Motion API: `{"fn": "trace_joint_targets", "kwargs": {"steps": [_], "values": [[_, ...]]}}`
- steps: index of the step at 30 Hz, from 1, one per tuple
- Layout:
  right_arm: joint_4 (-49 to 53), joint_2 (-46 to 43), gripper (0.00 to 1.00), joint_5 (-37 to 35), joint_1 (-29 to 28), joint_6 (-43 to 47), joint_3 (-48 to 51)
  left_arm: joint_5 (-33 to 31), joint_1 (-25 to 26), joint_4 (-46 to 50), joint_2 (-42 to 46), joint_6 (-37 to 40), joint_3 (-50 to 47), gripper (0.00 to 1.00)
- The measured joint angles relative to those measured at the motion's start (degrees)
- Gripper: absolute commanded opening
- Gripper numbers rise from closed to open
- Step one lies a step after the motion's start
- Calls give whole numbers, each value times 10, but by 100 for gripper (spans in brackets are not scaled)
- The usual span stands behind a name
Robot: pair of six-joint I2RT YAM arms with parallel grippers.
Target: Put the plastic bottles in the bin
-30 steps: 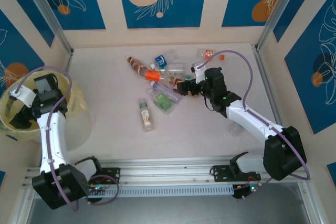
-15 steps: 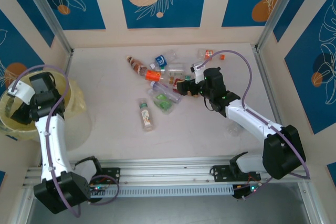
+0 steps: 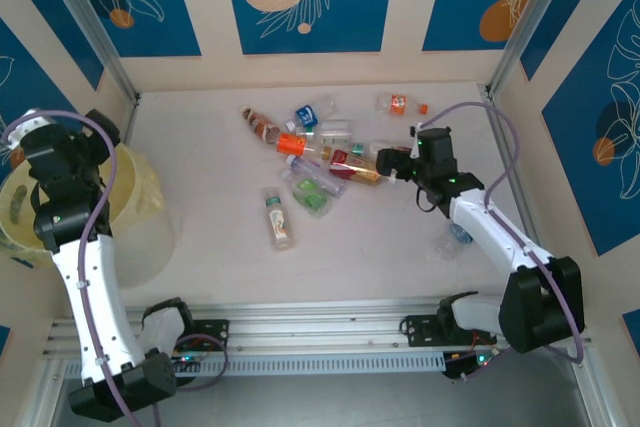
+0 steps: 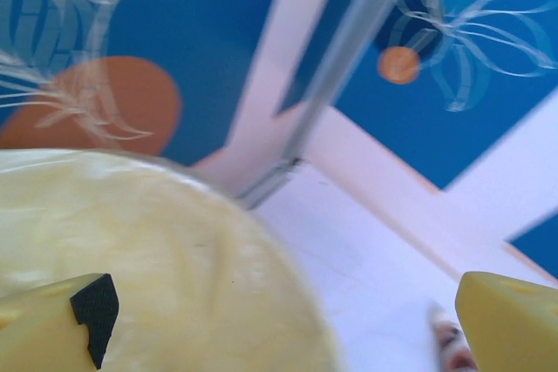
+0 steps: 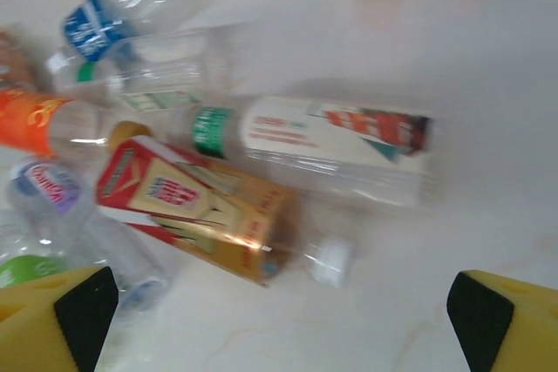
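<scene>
My right gripper should next move back from the heap and down onto the clear bottle (image 3: 453, 239) with the blue label, because that bottle lies beside my right gripper's own arm, apart from the others.
Several plastic bottles (image 3: 310, 157) lie in a loose heap on the table's middle. My right gripper (image 3: 386, 161) stands open just right of the heap. In the right wrist view the gripper (image 5: 279, 309) has a red-and-yellow labelled bottle (image 5: 200, 206) with a white cap just ahead of the gap between its fingers, and nothing between them. A white-labelled bottle (image 5: 331, 141) lies behind that one. The pale yellow bin (image 3: 135, 209) stands at the left edge. My left gripper (image 3: 98, 129) hangs open above the bin's far rim (image 4: 157, 250) and holds nothing.
An orange-labelled bottle (image 3: 398, 103) lies apart near the back right, a green-capped one (image 3: 276, 215) lies toward the front, and a clear blue-labelled one (image 3: 450, 239) rests beside the right arm. Walls with metal posts (image 3: 90, 27) close the table at the back and sides.
The left arm has risen out of the bin and turned toward the back corner. The right gripper has drawn back to the right, off the heap, uncovering the red-and-yellow bottle.
</scene>
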State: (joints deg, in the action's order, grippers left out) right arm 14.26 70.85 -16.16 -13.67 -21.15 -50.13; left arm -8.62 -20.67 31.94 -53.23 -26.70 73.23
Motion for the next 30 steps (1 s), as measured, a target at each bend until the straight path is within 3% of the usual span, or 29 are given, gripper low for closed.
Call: {"fn": "trace_joint_targets", "kwargs": {"steps": [9,17,22,30], "values": [[161,-76,99,-3,136,-76,9,188,105,-61,-28,-2,5,100],[270,-188,96,-1,226,-159,79,306,193,-66,-105,29,39,100],[297,-201,96,19,246,-222,143,364,221,-93,-106,31,19,100],[270,-130,93,54,248,-264,181,418,258,-200,-104,5,-73,100]]}}
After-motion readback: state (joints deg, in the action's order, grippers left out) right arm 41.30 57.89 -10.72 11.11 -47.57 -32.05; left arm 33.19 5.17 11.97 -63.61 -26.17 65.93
